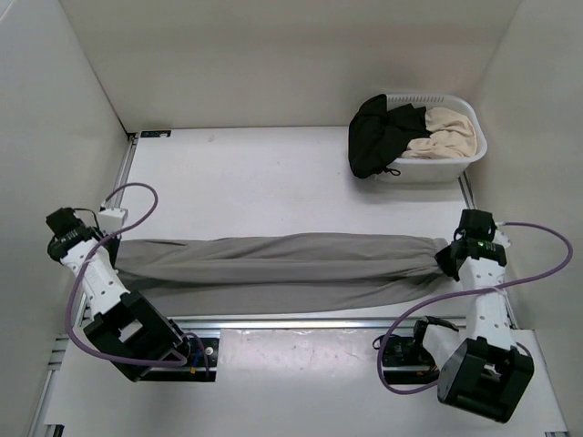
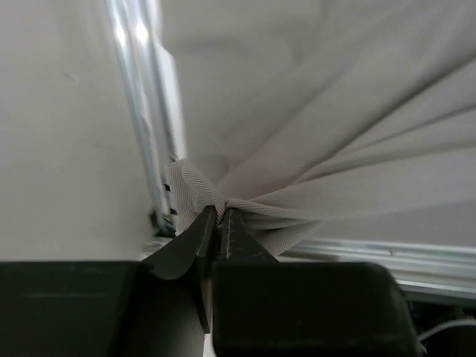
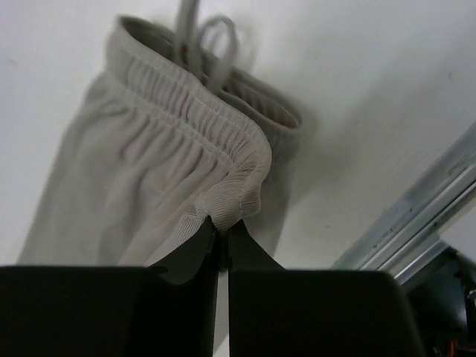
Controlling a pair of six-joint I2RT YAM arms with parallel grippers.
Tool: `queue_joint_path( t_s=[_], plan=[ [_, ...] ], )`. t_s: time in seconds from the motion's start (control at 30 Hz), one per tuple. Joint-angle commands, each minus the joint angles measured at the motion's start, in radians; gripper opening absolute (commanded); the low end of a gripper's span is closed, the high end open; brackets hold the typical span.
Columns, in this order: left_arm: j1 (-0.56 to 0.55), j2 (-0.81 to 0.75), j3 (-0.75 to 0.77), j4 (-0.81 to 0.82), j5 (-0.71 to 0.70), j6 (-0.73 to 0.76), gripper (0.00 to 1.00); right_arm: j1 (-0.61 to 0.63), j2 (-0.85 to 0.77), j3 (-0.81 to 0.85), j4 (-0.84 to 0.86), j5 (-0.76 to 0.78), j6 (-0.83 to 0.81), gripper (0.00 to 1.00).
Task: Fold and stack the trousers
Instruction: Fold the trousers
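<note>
My right gripper should move back toward the metal bar over the lower layer's near edge (image 1: 432,291), because that edge is uncovered, and let go of the waistband there.
The grey trousers (image 1: 282,269) stretch as a long band across the table between my two arms, legs lying one on the other. My left gripper (image 1: 117,244) is shut on the leg end at the far left; in the left wrist view its jaws pinch a bunched fold of the trousers (image 2: 312,141) at the gripper (image 2: 220,210). My right gripper (image 1: 444,259) is shut on the elastic waistband at the right end; in the right wrist view the trousers (image 3: 149,171) hang from the gripper (image 3: 223,223), waistband gathered, drawstring loop above.
A white laundry basket (image 1: 455,166) stands at the back right with a black garment (image 1: 378,137) draped over its rim and a beige one (image 1: 448,129) inside. White walls close in the left, back and right. A metal rail (image 1: 301,320) runs along the near table edge.
</note>
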Motion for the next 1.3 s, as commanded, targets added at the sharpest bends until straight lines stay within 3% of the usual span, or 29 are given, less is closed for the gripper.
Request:
queue_joint_path(
  t_s=[0.0, 0.17, 0.4, 0.67, 0.77, 0.87, 0.93, 0.97, 1.1, 1.13, 1.27],
  plan=[
    [0.049, -0.051, -0.071, 0.028, 0.003, 0.094, 0.14, -0.005, -0.019, -0.043, -0.046, -0.040, 0.053, 0.00],
    [0.135, -0.072, -0.114, 0.039, 0.003, 0.172, 0.14, -0.044, -0.072, -0.057, -0.101, 0.008, 0.065, 0.00],
    [0.135, -0.153, -0.268, 0.000, -0.008, 0.265, 0.14, -0.077, -0.118, -0.143, -0.155, 0.008, 0.091, 0.00],
    [0.144, -0.167, -0.291, -0.010, -0.040, 0.295, 0.14, -0.112, -0.138, -0.143, -0.181, 0.023, 0.132, 0.00],
    [0.154, -0.167, -0.301, 0.011, -0.049, 0.295, 0.14, -0.121, -0.147, -0.143, -0.190, 0.044, 0.152, 0.13],
    [0.154, -0.167, -0.260, 0.011, 0.017, 0.286, 0.14, -0.121, -0.147, -0.143, -0.190, 0.045, 0.152, 0.15],
    [0.154, -0.135, -0.178, 0.011, 0.080, 0.276, 0.14, -0.121, -0.147, -0.143, -0.164, 0.045, 0.143, 0.02],
    [0.154, -0.114, -0.135, 0.011, 0.112, 0.263, 0.14, -0.121, -0.137, -0.152, -0.164, 0.029, 0.143, 0.00],
    [0.109, 0.058, 0.170, 0.011, 0.263, 0.100, 0.14, -0.121, -0.095, -0.152, -0.112, -0.020, 0.134, 0.00],
    [0.097, 0.128, 0.305, 0.011, 0.287, 0.074, 0.14, -0.121, -0.080, -0.152, -0.096, -0.020, 0.134, 0.00],
    [0.052, 0.239, 0.521, 0.000, 0.328, -0.001, 0.14, -0.121, -0.042, -0.105, -0.086, -0.020, 0.103, 0.00]
  ],
)
